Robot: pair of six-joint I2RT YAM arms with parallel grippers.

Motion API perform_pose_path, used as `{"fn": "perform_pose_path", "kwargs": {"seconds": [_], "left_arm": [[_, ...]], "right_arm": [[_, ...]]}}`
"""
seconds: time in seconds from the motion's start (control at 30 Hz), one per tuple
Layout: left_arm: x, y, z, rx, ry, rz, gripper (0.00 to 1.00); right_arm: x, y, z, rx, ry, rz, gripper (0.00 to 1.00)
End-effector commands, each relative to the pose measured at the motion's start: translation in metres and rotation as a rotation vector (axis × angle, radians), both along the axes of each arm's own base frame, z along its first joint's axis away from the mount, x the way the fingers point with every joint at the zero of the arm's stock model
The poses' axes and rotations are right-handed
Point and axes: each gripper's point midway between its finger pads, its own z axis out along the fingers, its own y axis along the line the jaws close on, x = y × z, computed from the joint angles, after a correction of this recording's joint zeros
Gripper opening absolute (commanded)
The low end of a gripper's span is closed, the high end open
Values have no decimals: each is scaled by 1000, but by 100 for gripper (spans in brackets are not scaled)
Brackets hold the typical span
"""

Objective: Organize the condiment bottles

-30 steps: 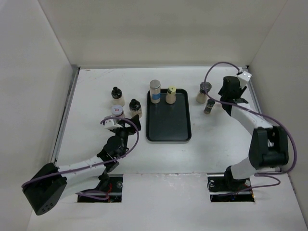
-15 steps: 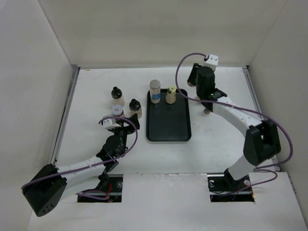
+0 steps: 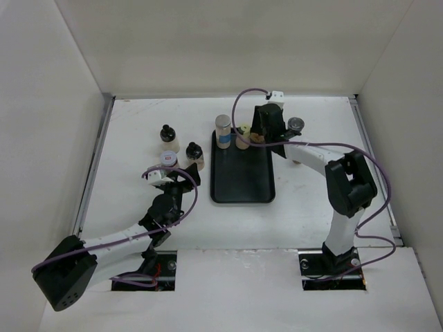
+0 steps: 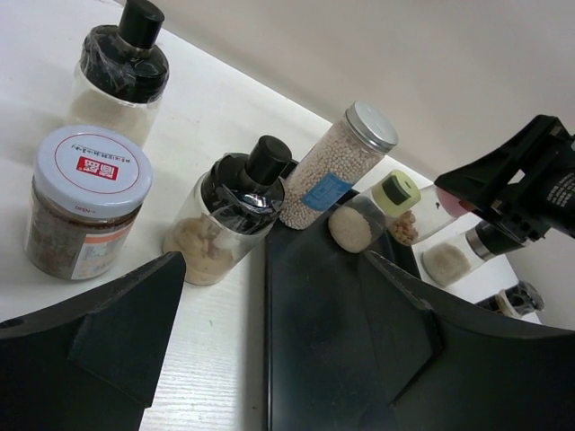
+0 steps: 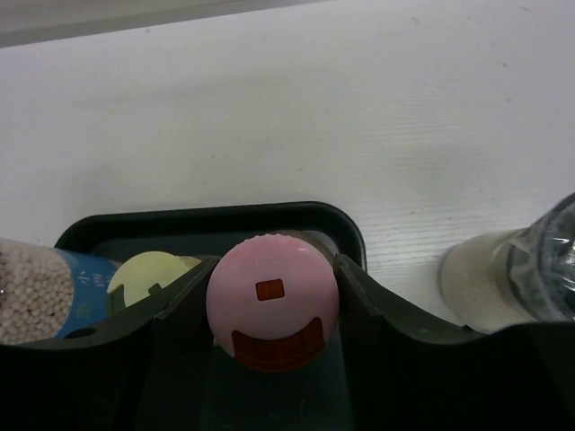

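Observation:
My right gripper brings the pink-capped bottle (image 5: 272, 301) down onto the tray's far corner (image 5: 325, 235) beside the yellow-capped bottle next and releases it, since that corner lies open below.
My right gripper (image 3: 261, 133) is shut on a pink-capped bottle (image 5: 272, 301) over the back right corner of the black tray (image 3: 242, 181). Whether the bottle rests on the tray I cannot tell. A yellow-capped bottle (image 3: 243, 135) and a silver-capped jar (image 3: 223, 131) stand at the tray's back edge, left of it. My left gripper (image 3: 184, 177) is open and empty, near a white-lidded jar (image 3: 168, 160) and two black-capped bottles (image 3: 194, 153) (image 3: 167, 137). In the left wrist view the open gripper (image 4: 272, 262) faces the tray's left rim (image 4: 269, 359).
A grey-capped shaker (image 3: 296, 125) stands right of the tray and shows in the right wrist view (image 5: 517, 278). A small dark bottle (image 3: 297, 161) is partly hidden under the right arm. White walls enclose the table on three sides.
My right arm has swung left from the back right of the table to the tray's back right corner. The left arm has barely moved.

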Motion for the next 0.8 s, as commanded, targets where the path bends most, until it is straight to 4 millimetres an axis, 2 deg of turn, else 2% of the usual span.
{"fn": "perform_pose_path", "kwargs": {"seconds": [0.0, 0.3, 0.37, 0.43, 0.5, 0.57, 0.63, 0.77], "left_arm": [[1, 1, 9, -36, -29, -2, 77], [3, 0, 7, -34, -22, -7, 77], [5, -1, 6, -28, -17, -8, 77], [5, -1, 6, -24, -16, -7, 77], [5, 1, 7, -20, -12, 3, 77], [9, 5, 7, -9, 2, 27, 77], [13, 5, 6, 10, 22, 41, 77], [17, 10, 14, 55, 73, 70, 77]], "right_arm": [[13, 20, 16, 62, -58, 26, 45], [13, 20, -7, 49, -19, 7, 46], [13, 18, -6, 53, -25, -5, 54], [13, 16, -2, 58, -36, -16, 67], [11, 15, 7, 64, -49, -16, 79], [6, 13, 22, 72, -69, -14, 87], [-1, 13, 38, 86, -92, -8, 89], [-32, 0, 70, 141, -149, -30, 92]]}}
